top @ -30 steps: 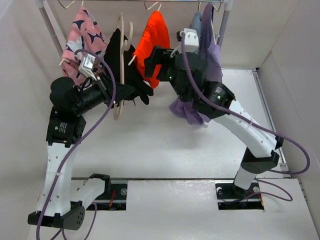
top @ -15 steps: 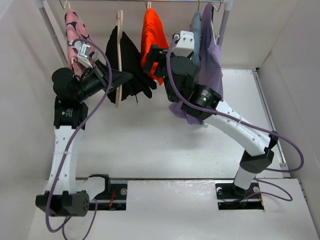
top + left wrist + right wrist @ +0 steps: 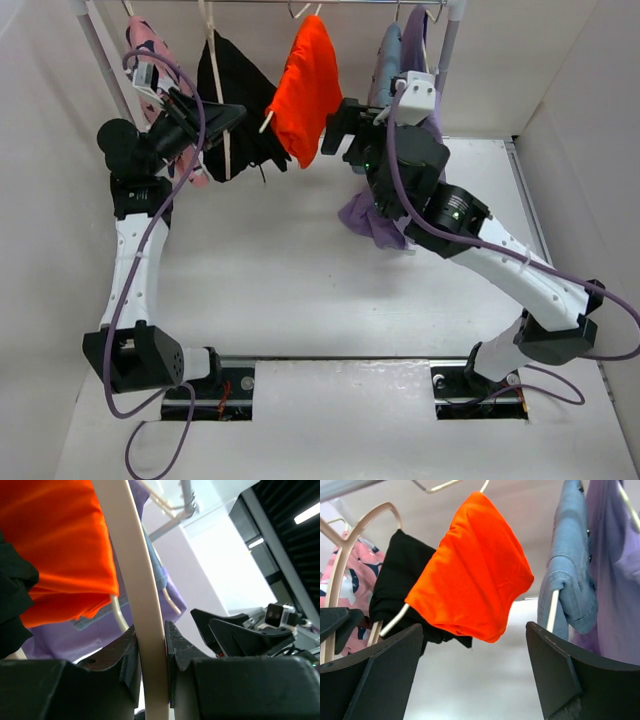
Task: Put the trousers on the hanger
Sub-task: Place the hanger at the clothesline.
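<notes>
The trousers (image 3: 238,95) crowd the orange garment. My left gripper should next shift to the left in the top view, toward the pink patterned garment (image 3: 146,38), and let go of the hanger's arm.
The black trousers (image 3: 238,95) hang draped over the pale beige hanger (image 3: 226,150), whose hook reaches up to the rail at the back left. My left gripper (image 3: 212,122) is raised beside them and is shut on the hanger's flat arm (image 3: 145,605), which runs straight up between the jaws (image 3: 150,630). A fold of the trousers (image 3: 12,600) shows at the left edge of the left wrist view. My right gripper (image 3: 338,125) stands open below the orange garment, holding nothing (image 3: 475,630). In the right wrist view the trousers (image 3: 400,575) and the hanger (image 3: 350,545) lie to the left.
On the rack's rail (image 3: 260,3) an orange garment (image 3: 310,85) hangs between the two grippers. A pink patterned garment (image 3: 150,50) is at the far left, and blue (image 3: 390,60) and purple (image 3: 378,222) garments hang behind the right arm. The rack post (image 3: 95,40) stands at the left.
My left arm has lifted the hanger with the trousers up and to the back left, to the rail. My right gripper has drawn back to the right, away from the trousers.
</notes>
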